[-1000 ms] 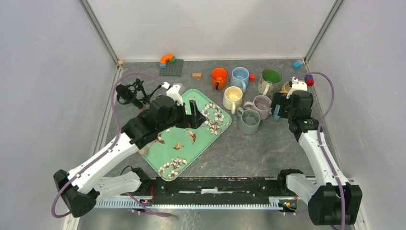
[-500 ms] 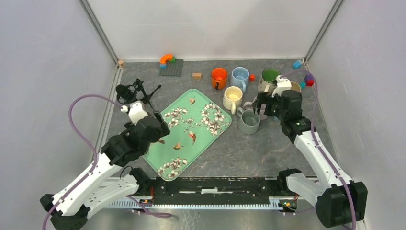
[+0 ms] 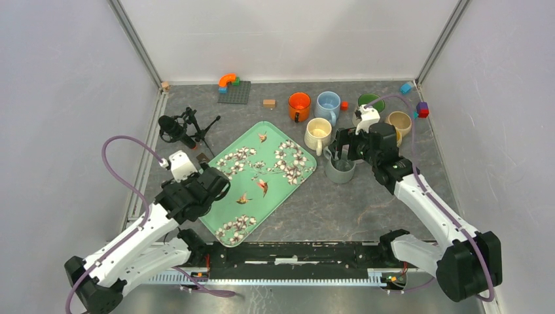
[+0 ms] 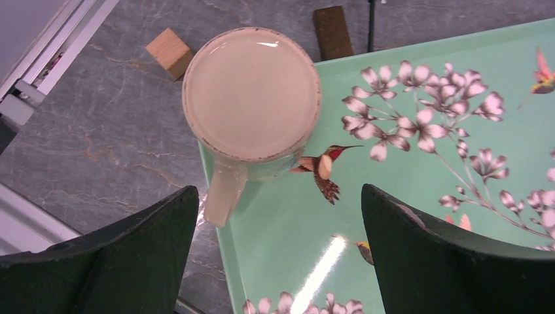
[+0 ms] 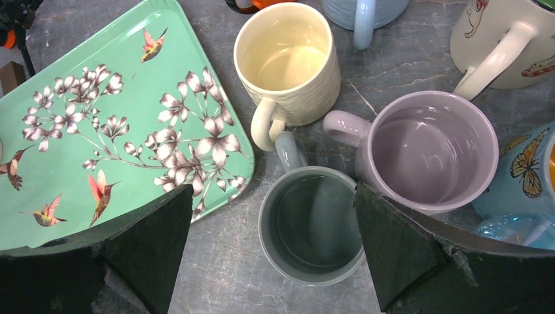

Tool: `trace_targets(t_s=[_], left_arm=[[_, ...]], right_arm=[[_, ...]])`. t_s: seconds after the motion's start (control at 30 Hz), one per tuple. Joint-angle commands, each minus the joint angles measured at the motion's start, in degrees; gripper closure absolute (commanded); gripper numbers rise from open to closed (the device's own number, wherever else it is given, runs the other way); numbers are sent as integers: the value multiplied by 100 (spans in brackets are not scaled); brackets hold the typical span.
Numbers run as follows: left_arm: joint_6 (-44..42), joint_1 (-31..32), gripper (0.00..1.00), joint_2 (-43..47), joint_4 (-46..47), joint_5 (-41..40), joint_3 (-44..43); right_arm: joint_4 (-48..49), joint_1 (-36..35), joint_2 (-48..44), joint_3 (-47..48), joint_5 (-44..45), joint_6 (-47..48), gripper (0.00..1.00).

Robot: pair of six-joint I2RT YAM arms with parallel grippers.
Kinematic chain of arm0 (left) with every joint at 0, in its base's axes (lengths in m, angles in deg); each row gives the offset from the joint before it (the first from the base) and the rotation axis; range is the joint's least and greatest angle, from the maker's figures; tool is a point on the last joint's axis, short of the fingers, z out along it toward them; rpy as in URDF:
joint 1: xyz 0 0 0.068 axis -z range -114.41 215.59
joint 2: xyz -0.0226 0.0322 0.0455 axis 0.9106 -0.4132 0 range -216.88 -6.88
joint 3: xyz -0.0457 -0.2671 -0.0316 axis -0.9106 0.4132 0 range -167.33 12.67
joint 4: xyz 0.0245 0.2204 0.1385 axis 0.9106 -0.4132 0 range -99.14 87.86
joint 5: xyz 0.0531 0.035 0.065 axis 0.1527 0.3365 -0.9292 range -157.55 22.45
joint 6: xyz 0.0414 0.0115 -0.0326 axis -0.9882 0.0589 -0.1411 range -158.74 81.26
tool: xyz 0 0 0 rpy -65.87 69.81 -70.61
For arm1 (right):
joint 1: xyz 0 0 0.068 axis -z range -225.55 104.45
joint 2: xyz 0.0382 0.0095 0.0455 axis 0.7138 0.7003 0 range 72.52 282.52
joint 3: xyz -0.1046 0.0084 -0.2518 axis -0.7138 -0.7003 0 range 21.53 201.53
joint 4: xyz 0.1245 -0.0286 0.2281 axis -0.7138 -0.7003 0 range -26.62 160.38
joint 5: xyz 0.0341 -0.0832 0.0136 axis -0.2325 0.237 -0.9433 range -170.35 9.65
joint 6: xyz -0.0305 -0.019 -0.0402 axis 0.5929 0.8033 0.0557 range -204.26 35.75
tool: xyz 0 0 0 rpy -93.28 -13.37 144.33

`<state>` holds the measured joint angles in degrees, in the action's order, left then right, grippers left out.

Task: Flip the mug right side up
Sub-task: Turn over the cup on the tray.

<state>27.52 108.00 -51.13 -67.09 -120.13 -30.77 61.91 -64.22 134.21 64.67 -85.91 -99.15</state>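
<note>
I need to move my left gripper down next and over toward the finger that the cream mug's handle points at, so that it straddles the handle.
A cream mug (image 4: 252,98) stands upside down, flat base up, on the left corner of the green flowered tray (image 4: 288,222). Its handle points toward my left gripper's left finger. My left gripper (image 4: 278,261) hangs open just short of the mug, touching nothing. In the top view the left gripper (image 3: 216,186) sits over the tray's (image 3: 278,193) left edge and hides the mug. My right gripper (image 5: 275,255) is open and empty above an upright grey mug (image 5: 311,226), far right of the tray in the top view (image 3: 347,145).
Upright mugs cluster at the back right: orange (image 3: 299,104), blue (image 3: 328,103), cream (image 3: 318,133), grey (image 3: 340,170), green-lined (image 3: 370,103), tan (image 3: 398,121), lilac (image 5: 429,147). A small tripod (image 3: 180,127) and wooden blocks (image 4: 170,52) lie left of the tray.
My left arm drew back from over the tray's middle to its left corner. My right arm swung left from the table's right side to above the grey mug. Both grippers stayed open.
</note>
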Motion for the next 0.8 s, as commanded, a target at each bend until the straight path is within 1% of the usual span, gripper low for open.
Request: trace_targets(t_s=[0.0,0.23,0.33,0.53,0.77], left_arm=[[297,-294,0,-51,152,-354,193],[-703,-1247,0,224,1308,434,714],[-1032,-1532,0,286,1742,808,881],[-1454,-1620,0,130,2278,1368,1027],[-1524,-1626,0,110,2535,1820,1122]], right_arm=[[310,-74,34,134,-55,-49,2],[322,-113,20,133,-95,-27,2],[310,-119,10,134,-94,-29,2],[316,-116,19,90,-105,-32,2],[366,-119,30,47,-113,-41,2]])
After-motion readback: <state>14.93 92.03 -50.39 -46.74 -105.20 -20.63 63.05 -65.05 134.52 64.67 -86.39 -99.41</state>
